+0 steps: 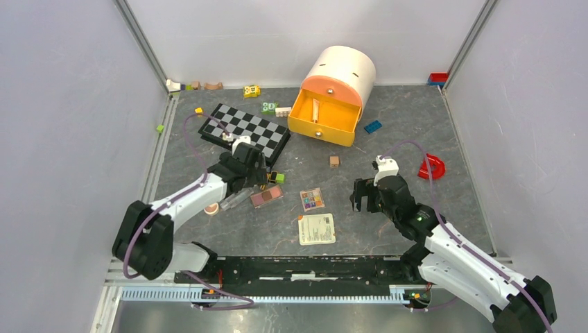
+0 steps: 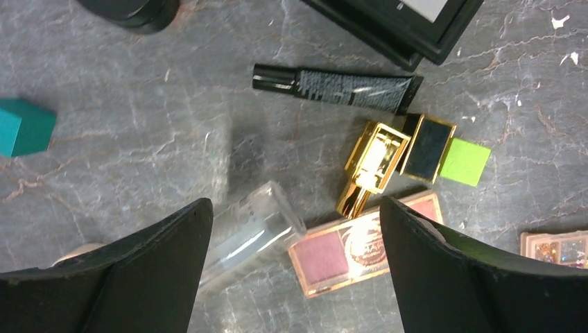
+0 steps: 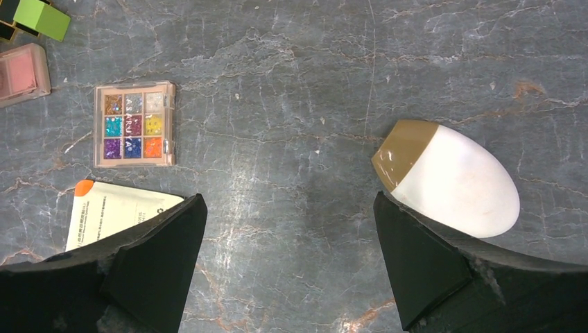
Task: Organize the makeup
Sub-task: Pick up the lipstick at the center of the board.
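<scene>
Next, the left gripper moves down, turning, and to the right in the wrist view onto the gold-cased item (image 1: 263, 186) (image 2: 373, 161), since the item lies below it, to that side.
My left gripper (image 2: 295, 208) (image 1: 246, 170) is open above a cluster of makeup. Between its fingers lie a clear tube (image 2: 253, 229) (image 1: 236, 200) and a pink eyeshadow palette (image 2: 364, 243) (image 1: 266, 196); neither is gripped. Just beyond are a gold-cased item (image 2: 371, 163) and a black tube (image 2: 336, 87). My right gripper (image 3: 289, 201) (image 1: 364, 194) is open over bare table. A white egg-shaped bottle (image 3: 451, 177) with a tan tip lies beside its right finger. The multicolour palette (image 3: 134, 125) (image 1: 311, 200) and a white sachet (image 3: 118, 211) (image 1: 316, 229) lie to its left.
An orange drawer box (image 1: 326, 114) with a cream top stands open at the back. The chessboard (image 1: 244, 130) lies behind my left gripper. A green cube (image 2: 464, 161), a teal block (image 2: 24, 126), a red piece (image 1: 431, 166) and small bricks are scattered around.
</scene>
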Controlling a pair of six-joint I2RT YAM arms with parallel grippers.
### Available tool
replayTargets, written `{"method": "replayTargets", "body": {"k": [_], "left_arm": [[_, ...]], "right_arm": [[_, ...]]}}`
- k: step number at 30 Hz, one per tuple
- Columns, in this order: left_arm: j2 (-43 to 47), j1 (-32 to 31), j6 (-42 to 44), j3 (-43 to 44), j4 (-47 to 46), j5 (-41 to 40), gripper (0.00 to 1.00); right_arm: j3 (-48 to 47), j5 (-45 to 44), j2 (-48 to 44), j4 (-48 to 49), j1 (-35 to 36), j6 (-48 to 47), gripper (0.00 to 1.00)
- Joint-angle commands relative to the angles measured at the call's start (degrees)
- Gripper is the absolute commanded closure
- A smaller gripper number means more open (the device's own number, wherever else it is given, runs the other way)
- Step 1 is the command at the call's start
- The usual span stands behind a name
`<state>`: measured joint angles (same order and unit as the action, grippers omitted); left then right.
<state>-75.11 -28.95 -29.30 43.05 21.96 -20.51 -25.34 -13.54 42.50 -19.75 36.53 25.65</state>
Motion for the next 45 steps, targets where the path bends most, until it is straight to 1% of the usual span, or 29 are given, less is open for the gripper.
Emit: {"method": "replayTargets", "body": {"k": [1,9,18,21,29,34,39,45], "left_arm": [[-4.9,0.2,4.4,5.5,-4.0,1.1,0.08],[-13.0,0.2,5.5,9.0,-6.2,4.7,0.26],[-18.4,0.2,6.5,10.8,-7.5,8.6,0.34],[-19.8,0.2,6.5,11.3,-7.2,8.9,0.38],[-20.7,0.2,6.4,11.3,-7.4,10.4,0.58],[-20.8,0.2,6.3,11.5,-7.6,11.1,0.73],[-19.8,0.1,6.3,11.8,-6.9,11.3,0.81],[-16.4,0.2,6.6,10.9,-6.4,11.7,0.88]], "right_arm": [[-0.5,0.9,0.1,1.8,0.2,-0.7,0.02],[-0.5,0.1,-1.1,0.5,0.2,-0.8,0.02],[-0.5,-0.5,-1.6,-0.4,0.2,-1.0,0.02],[-0.4,-0.6,-1.7,-0.4,0.2,-1.0,0.02],[-0.3,-0.6,-1.7,-0.5,0.2,-1.0,0.02],[-0.3,-0.8,-1.8,-0.6,0.2,-0.9,0.02],[-0.4,-0.8,-2.0,-0.6,0.2,-0.9,0.02],[-0.1,-0.6,-1.9,-0.4,0.2,-0.8,0.02]]}}
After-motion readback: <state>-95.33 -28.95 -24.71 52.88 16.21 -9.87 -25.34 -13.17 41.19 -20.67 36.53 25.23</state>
